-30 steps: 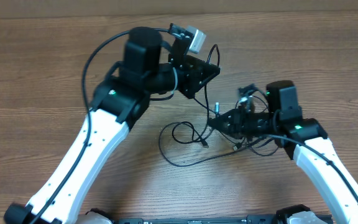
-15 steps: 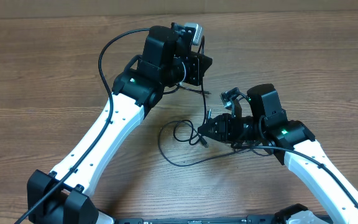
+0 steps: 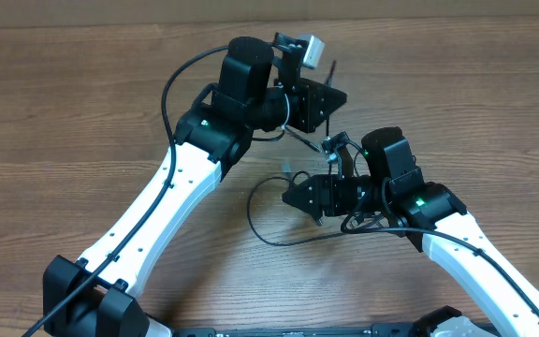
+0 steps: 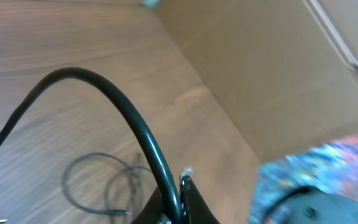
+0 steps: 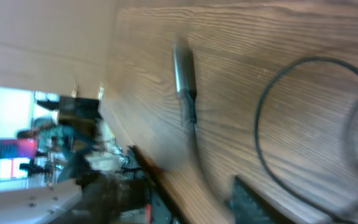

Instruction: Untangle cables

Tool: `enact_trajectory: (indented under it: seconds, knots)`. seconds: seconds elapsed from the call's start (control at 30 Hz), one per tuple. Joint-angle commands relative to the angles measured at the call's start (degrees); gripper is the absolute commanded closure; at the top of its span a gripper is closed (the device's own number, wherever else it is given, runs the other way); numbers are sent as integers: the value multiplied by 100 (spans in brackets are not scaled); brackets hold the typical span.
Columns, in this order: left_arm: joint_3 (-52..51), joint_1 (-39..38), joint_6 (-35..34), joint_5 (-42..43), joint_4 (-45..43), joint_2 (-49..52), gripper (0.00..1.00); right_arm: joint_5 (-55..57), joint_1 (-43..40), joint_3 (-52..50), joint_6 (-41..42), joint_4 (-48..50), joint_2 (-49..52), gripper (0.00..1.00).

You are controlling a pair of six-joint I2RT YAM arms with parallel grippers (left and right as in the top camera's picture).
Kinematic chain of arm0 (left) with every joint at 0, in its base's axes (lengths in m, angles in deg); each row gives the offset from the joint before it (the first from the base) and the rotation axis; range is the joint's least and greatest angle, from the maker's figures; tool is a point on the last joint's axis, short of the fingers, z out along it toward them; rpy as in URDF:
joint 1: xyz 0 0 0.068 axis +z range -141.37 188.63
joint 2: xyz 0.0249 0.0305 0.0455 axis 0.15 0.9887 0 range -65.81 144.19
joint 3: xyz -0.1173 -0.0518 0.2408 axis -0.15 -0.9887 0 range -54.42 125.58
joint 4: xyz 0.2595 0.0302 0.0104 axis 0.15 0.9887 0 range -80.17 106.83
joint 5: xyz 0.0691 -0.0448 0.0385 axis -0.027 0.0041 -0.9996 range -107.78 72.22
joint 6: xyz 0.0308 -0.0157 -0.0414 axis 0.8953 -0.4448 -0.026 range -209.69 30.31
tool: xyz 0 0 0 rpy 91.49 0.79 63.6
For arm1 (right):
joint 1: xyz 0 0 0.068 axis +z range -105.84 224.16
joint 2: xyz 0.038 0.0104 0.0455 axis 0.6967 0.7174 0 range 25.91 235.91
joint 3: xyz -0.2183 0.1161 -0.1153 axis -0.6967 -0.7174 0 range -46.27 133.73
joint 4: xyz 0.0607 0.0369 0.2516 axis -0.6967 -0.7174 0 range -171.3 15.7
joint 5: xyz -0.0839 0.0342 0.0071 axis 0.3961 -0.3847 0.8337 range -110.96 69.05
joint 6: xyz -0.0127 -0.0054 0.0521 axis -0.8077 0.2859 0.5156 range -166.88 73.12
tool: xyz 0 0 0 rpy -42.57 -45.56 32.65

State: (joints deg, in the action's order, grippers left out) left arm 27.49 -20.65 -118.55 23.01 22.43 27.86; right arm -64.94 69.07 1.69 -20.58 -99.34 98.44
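Bare wood lies to the left of my left gripper in the overhead view, so next my left gripper needs to swing up and across, then lower and release the cable.
My left gripper point(image 3: 329, 96) is raised over the far middle of the table, shut on a black cable point(image 4: 138, 132) that arcs up and away from its jaws point(image 4: 178, 198). Below it, thin cables point(image 4: 73, 186) loop on the wood. My right gripper point(image 3: 298, 197) hovers low just in front, jaws opening with a silver plug's cable still between them. In the blurred right wrist view a silver-barrelled plug point(image 5: 183, 68) and a curved cable point(image 5: 258, 124) lie ahead of the right gripper point(image 5: 188, 205). A thin loop of cable point(image 3: 254, 220) curves on the table to the left of and below the right gripper.
The wooden table point(image 3: 54, 112) stretches left and right of both arms. A cardboard wall point(image 4: 272, 74) stands along the far edge. The left arm's own thick cord point(image 3: 171, 89) loops beside its wrist.
The left gripper has moved right and further back with its cable. The right gripper has shifted left and opened. The cable loops on the table have drawn in.
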Motion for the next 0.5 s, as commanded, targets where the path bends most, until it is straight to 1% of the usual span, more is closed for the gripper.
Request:
enact_trajectory:
  seconds: [0.0, 0.13, 0.2, 0.33, 0.4, 0.47]
  knots:
    - [74, -15, -85, 730, 4, 20, 96, 428, 22, 90, -109, 17, 4, 31]
    - [74, 11, 50, 938, 85, 20, 96, 1110, 15, 90, -26, -267, 4, 30]
    - [74, 11, 223, 1010, 197, 17, 96, 1700, 13, 90, 197, -520, 4, 30]
    - [74, 129, 654, 914, 501, 4, 96, 1952, 15, 90, 162, -732, 2, 29]
    - [74, 295, 879, 507, 763, -50, 96, 1784, 15, 90, -162, -844, 2, 28]
    - [74, 435, 1073, 46, 979, -153, 96, 1287, 15, 90, -824, -975, 2, 26]
